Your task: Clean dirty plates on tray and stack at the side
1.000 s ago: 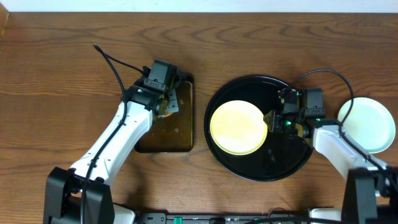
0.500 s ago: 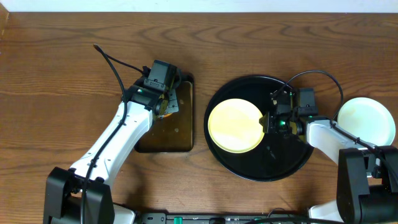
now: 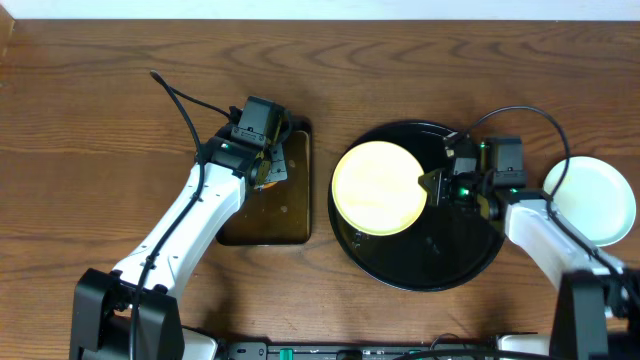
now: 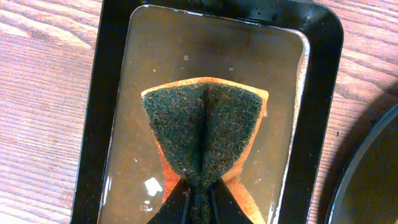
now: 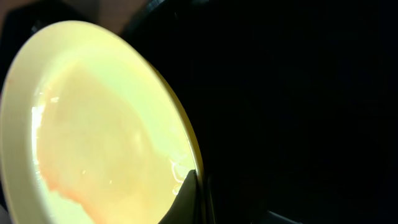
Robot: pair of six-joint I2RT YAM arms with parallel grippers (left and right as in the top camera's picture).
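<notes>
The left gripper lowers toward the brownish water of the small rectangular tray (image 4: 264,152) next and releases the sponge (image 4: 204,124) within that tray's rim, since that water lies below the gripper.
A pale yellow plate (image 3: 376,187) is over the left half of the large round black tray (image 3: 455,262), tilted up. My right gripper (image 3: 430,186) is shut on its right rim. In the right wrist view the yellow plate (image 5: 93,124) shows faint orange smears and the right gripper (image 5: 200,199) pinches its edge. A pale blue-white plate (image 3: 590,198) lies on the wood tabletop (image 3: 100,150) at the right. My left gripper (image 3: 268,168) is shut on a sponge (image 4: 204,124) with a dark green scrub face, over the small rectangular tray (image 4: 323,93). A third plate is not in view.
The small dark rectangular tray (image 3: 290,225) holds brownish water and stands left of the round tray. The round tray's rim shows at the right edge of the left wrist view (image 4: 373,174). A black cable (image 3: 180,95) runs along the left arm and loops above the table.
My right gripper has lifted and tilted the yellow plate, which has shifted up and left on the tray. The left arm has not moved.
</notes>
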